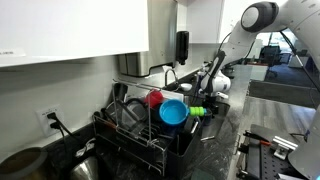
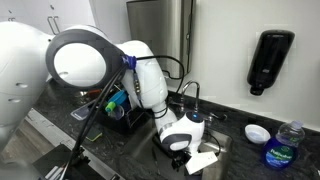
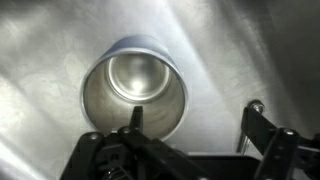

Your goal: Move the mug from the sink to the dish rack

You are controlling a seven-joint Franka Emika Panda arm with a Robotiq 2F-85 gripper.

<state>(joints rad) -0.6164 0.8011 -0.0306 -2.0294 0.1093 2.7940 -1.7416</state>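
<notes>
The mug's rim (image 3: 183,112) has one finger of my gripper over the mug's opening and the other outside the mug's side, so my gripper will next move farther down over it and close.
The mug (image 3: 135,90) stands upright on the floor of the metal sink (image 3: 262,45), seen from straight above in the wrist view, where it looks greyish in the glare. My gripper (image 3: 195,117) is open and low over it. The left finger is above the mug's mouth and the right finger is outside its wall. In both exterior views the gripper (image 1: 213,86) (image 2: 180,143) is down in the sink, at the mug. The black wire dish rack (image 1: 128,128) (image 2: 104,112) stands on the counter beside the sink.
A cyan bowl (image 1: 172,113) (image 2: 118,100) and a red cup (image 1: 154,98) sit in the rack. The curved faucet (image 2: 190,92) rises behind the sink. A black soap dispenser (image 2: 270,60) hangs on the wall. A small white bowl (image 2: 257,132) and a plastic bottle (image 2: 285,146) stand on the counter.
</notes>
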